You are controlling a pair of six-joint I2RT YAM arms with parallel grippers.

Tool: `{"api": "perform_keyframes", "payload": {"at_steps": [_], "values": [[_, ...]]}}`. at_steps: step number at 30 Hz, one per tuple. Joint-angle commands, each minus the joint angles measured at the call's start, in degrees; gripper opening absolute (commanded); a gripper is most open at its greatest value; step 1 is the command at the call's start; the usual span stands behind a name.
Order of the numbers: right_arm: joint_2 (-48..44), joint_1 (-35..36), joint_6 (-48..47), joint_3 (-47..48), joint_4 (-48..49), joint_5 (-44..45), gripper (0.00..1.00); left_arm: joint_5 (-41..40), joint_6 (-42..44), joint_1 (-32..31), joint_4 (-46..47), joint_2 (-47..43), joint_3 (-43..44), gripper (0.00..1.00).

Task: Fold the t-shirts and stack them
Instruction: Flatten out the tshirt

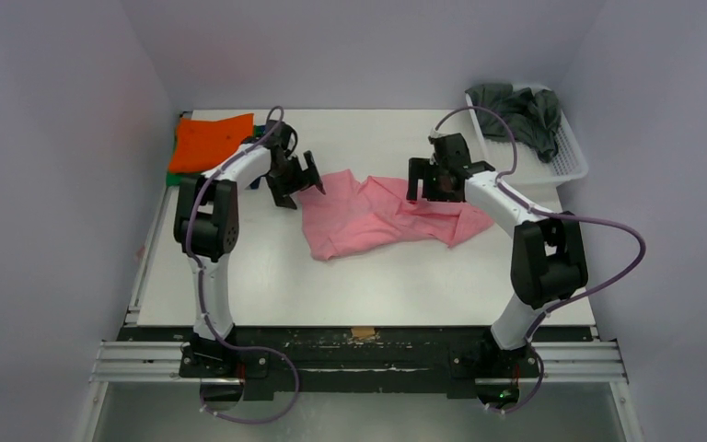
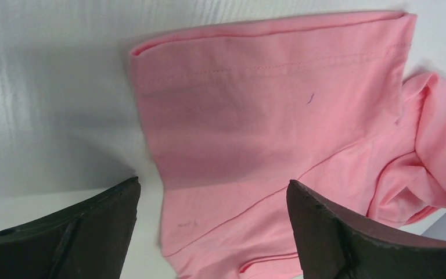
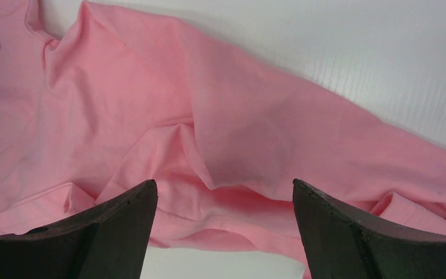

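I will next lower my right gripper onto the overlapping fold of the salmon pink t-shirt [image 1: 377,216] and close it, because the fold lies below and the end of the fold shows between my fingers.
A salmon pink t-shirt [image 1: 377,216] lies crumpled and partly spread in the middle of the table. My left gripper [image 1: 296,180] is open and empty, just above the shirt's left edge; the left wrist view shows the pink cloth [image 2: 267,116] between and beyond the jaws. My right gripper [image 1: 431,184] is open and empty over the shirt's upper right part; the right wrist view shows rumpled pink folds [image 3: 220,133] under it. A folded bright orange t-shirt [image 1: 207,141] lies at the far left on a green t-shirt [image 1: 173,180]. A dark grey t-shirt [image 1: 520,110] is bunched in the basket.
A white slotted plastic basket [image 1: 573,161] stands at the far right corner of the white table [image 1: 368,285]. White walls enclose the table on three sides. The arm bases and a metal rail [image 1: 359,359] run along the near edge.
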Motion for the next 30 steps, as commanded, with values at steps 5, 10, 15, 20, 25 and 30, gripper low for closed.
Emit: {"api": "perform_keyframes", "payload": {"at_steps": [5,10,15,20,25,30], "values": [[-3.82,0.07,0.82,-1.53,1.65,-0.10,0.83,2.26,-2.91,-3.35,-0.62,6.59,7.51,0.79],[-7.64,0.07,0.65,-5.55,1.89,1.14,0.82,-0.33,-1.72,-5.39,-1.52,8.18,10.78,0.47],[-10.53,0.06,1.47,-9.08,3.39,1.51,0.82,1.25,0.13,-5.72,-0.20,8.13,11.33,0.00],[-9.86,0.08,2.92,-9.89,6.07,1.60,0.81,0.40,2.65,-5.72,12.85,-3.54,-2.19,0.00],[-7.64,0.56,5.02,-8.67,11.60,0.17,0.74,-4.69,5.49,-5.72,13.78,-12.67,-8.95,0.00],[-2.05,1.95,3.86,-5.17,9.19,1.02,0.65,-5.73,7.06,-5.68,11.71,-17.02,-12.67,0.00]]}}
